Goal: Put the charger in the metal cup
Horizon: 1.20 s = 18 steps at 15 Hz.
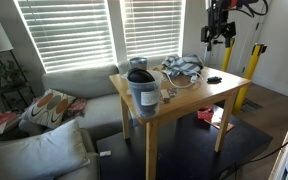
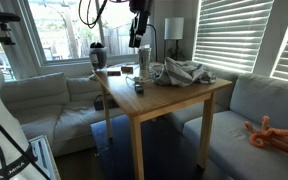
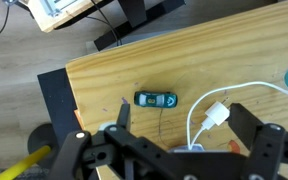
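Observation:
My gripper should lower toward the charger's white plug (image 1: 195, 85) (image 3: 216, 114) next and turn to straddle the plug's body, because the charger lies at an angle and off-center below my open fingers.
The charger (image 3: 216, 115) is a white plug with a white cable (image 3: 194, 125), lying on the wooden table (image 3: 114, 75). In the wrist view it shows between my gripper's (image 3: 184, 128) open fingers, nearer the right one. Both exterior views show my gripper (image 1: 219, 37) (image 2: 139, 35) hanging well above the table, empty. A small silver metal cup (image 1: 137, 62) appears to stand behind the big container at the other end of the table. It is out of the wrist view.
A small dark toy car (image 3: 156, 99) lies left of the charger, near the table edge (image 1: 214, 79). A large bluish-grey container with a black lid (image 1: 141, 90) stands at a table corner. A grey cloth (image 1: 182, 66) (image 2: 184, 72) lies mid-table. Sofas flank the table.

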Tool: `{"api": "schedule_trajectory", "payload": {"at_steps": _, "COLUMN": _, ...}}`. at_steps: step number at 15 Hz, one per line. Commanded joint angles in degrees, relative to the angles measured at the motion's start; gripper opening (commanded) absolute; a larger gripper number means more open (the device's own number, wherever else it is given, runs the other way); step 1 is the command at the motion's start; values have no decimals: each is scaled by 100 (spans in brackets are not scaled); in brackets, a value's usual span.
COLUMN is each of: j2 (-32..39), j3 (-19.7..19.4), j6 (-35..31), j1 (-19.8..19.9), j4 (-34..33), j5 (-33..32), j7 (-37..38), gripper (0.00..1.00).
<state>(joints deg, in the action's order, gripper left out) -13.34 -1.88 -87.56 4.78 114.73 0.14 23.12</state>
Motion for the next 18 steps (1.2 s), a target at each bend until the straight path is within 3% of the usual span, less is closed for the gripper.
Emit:
{"api": "schedule_trajectory", "payload": {"at_steps": 1, "j2": -373, "j3": 344, "j6": -781, "j1": -39, "j4": 619, "j5": -129, "j7": 1144, "gripper": 100}}
{"api": "schedule_trajectory", "payload": {"at_steps": 2, "j2": -52, "j3": 195, "j6": -389, "j1": 6, "j4": 201, "j5": -22, "j7": 645, "gripper": 100}}
{"api": "schedule_trajectory", "payload": {"at_steps": 7, "j2": -201, "j3": 350, "j6": -665, "j1": -28, "j4": 469, "j5": -59, "j7": 1042, "gripper": 100}}
{"api": "schedule_trajectory", "payload": {"at_steps": 18, "j2": 36, "j3": 359, "j6": -2572, "j1": -101, "j4": 1214, "j5": 421, "j7": 1324, "gripper": 100}}
